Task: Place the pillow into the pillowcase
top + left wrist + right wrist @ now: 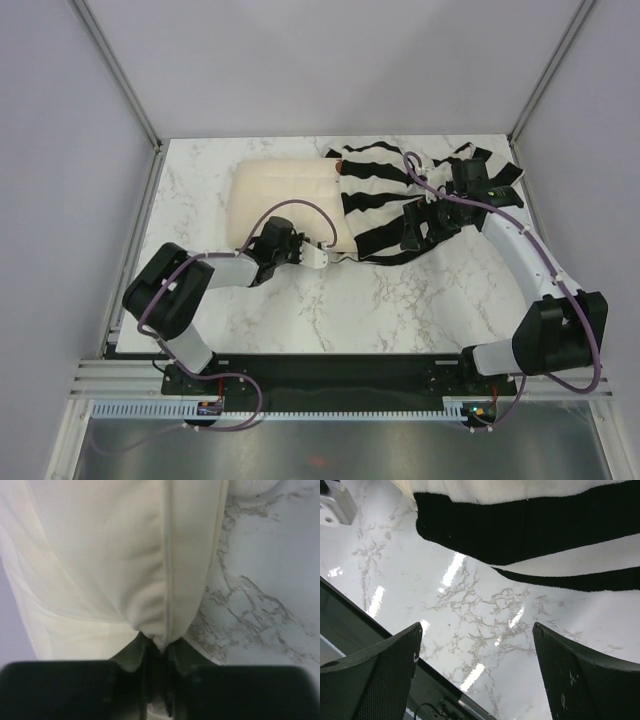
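The pillow is mostly outside, so my left gripper will lift its edge toward the pillowcase (pixel 385 200), to its right in the top view, and let go.
The cream pillow (pixel 285 195) lies at the back of the marble table, its right end meeting the black and white striped pillowcase (pixel 385 200), which lies crumpled to its right. A small brown patch (pixel 338 168) shows where the two meet. My left gripper (pixel 322 256) is at the middle of the pillow's near edge and is shut on the pillow's seam edge (pixel 165 630), with the pillow (pixel 115 555) filling much of that view. My right gripper (pixel 425 225) hovers over the pillowcase's near edge. It is wide open and empty (pixel 480 680), with the striped fabric (pixel 530 525) just beyond its fingers (pixel 385 675).
The marble table (pixel 380 300) has grey walls on the left, back and right with metal frame posts (pixel 120 75). A black base rail (pixel 330 370) runs along the near edge. Purple cables run along both arms.
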Controlling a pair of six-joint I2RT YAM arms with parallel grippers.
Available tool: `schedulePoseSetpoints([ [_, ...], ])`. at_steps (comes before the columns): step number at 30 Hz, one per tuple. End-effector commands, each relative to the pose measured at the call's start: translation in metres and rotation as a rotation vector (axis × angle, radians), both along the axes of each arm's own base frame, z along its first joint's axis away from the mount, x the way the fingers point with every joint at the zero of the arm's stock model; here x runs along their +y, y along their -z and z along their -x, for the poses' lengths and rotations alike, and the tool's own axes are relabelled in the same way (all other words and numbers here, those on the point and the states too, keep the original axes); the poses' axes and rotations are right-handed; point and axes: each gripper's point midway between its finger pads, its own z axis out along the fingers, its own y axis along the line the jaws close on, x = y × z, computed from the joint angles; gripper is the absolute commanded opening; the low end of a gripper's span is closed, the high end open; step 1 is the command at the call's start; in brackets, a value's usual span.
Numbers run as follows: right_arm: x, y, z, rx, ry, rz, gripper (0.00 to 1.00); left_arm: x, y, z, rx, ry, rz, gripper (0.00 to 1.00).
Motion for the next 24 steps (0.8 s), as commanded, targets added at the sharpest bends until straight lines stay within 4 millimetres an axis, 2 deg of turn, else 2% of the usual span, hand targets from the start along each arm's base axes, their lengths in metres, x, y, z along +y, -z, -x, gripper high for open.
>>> schedulePoseSetpoints([
  [1, 0.014, -0.016, 0.003, -0.031, 0.036, -0.106, 0.94, 0.002, 0.022, 0.002, 0.043, 0.02, -0.06, 0.03],
  [2, 0.018, -0.022, -0.003, -0.069, 0.043, -0.139, 0.94, 0.003, 0.026, 0.009, 0.096, 0.026, -0.07, 0.02],
  [3, 0.019, -0.025, 0.001, -0.086, 0.052, -0.16, 0.93, -0.007, 0.009, 0.005, 0.122, 0.008, -0.014, 0.02],
  [4, 0.024, -0.033, -0.004, -0.106, 0.089, -0.201, 0.93, -0.018, 0.001, 0.011, 0.179, 0.03, 0.04, 0.02],
  [5, 0.027, -0.03, 0.0, -0.094, 0.107, -0.232, 0.92, -0.015, 0.005, 0.031, 0.304, 0.019, 0.033, 0.02],
  [6, 0.029, -0.039, 0.003, -0.13, 0.122, -0.264, 0.92, -0.031, -0.029, 0.022, 0.314, -0.009, 0.135, 0.02],
  [7, 0.031, -0.042, 0.004, -0.142, 0.148, -0.297, 0.92, -0.04, -0.04, 0.028, 0.361, -0.005, 0.178, 0.02],
  [8, 0.034, -0.054, -0.004, -0.189, 0.197, -0.357, 0.92, -0.047, -0.057, 0.019, 0.323, 0.006, 0.202, 0.02],
  [9, 0.03, -0.044, 0.006, -0.19, 0.26, -0.379, 0.9, -0.057, -0.086, 0.004, 0.262, 0.02, 0.24, 0.02],
  [10, 0.031, -0.049, 0.001, -0.233, 0.291, -0.422, 0.9, -0.064, -0.101, -0.001, 0.234, 0.032, 0.257, 0.02],
  [11, 0.032, -0.025, 0.012, -0.135, 0.388, -0.475, 0.9, -0.068, -0.11, -0.003, 0.216, 0.04, 0.268, 0.02],
  [12, 0.033, -0.028, 0.016, -0.143, 0.426, -0.519, 0.9, -0.072, -0.121, -0.008, 0.194, 0.048, 0.282, 0.02],
  [13, 0.031, -0.026, 0.012, -0.17, 0.473, -0.544, 0.9, -0.079, -0.091, 0.054, 0.539, 0.042, 0.341, 0.02],
  [14, 0.029, -0.005, 0.018, -0.121, 0.533, -0.541, 0.89, -0.081, -0.093, 0.055, 0.543, 0.04, 0.347, 0.02],
  [16, 0.025, 0.005, 0.016, -0.115, 0.622, -0.546, 0.89, -0.085, -0.099, 0.058, 0.58, 0.038, 0.366, 0.02],
  [17, 0.032, 0.008, 0.017, -0.119, 0.605, -0.538, 0.89, -0.087, -0.101, 0.059, 0.596, 0.031, 0.374, 0.02],
  [18, 0.034, 0.016, 0.014, -0.099, 0.625, -0.519, 0.9, -0.092, -0.111, 0.055, 0.602, 0.016, 0.401, 0.02],
  [20, 0.042, 0.021, 0.012, -0.102, 0.63, -0.517, 0.91, -0.097, -0.114, 0.059, 0.658, 0.009, 0.415, 0.02],
  [22, 0.051, 0.036, 0.013, -0.095, 0.616, -0.471, 0.91, -0.103, -0.125, 0.055, 0.666, 0.003, 0.443, 0.02],
  [23, 0.041, 0.048, 0.008, -0.115, 0.672, -0.417, 0.91, -0.103, -0.124, 0.055, 0.675, -0.005, 0.439, 0.02],
  [24, 0.041, 0.061, 0.005, -0.099, 0.685, -0.392, 0.91, -0.105, -0.124, 0.051, 0.676, -0.006, 0.44, 0.02],
])
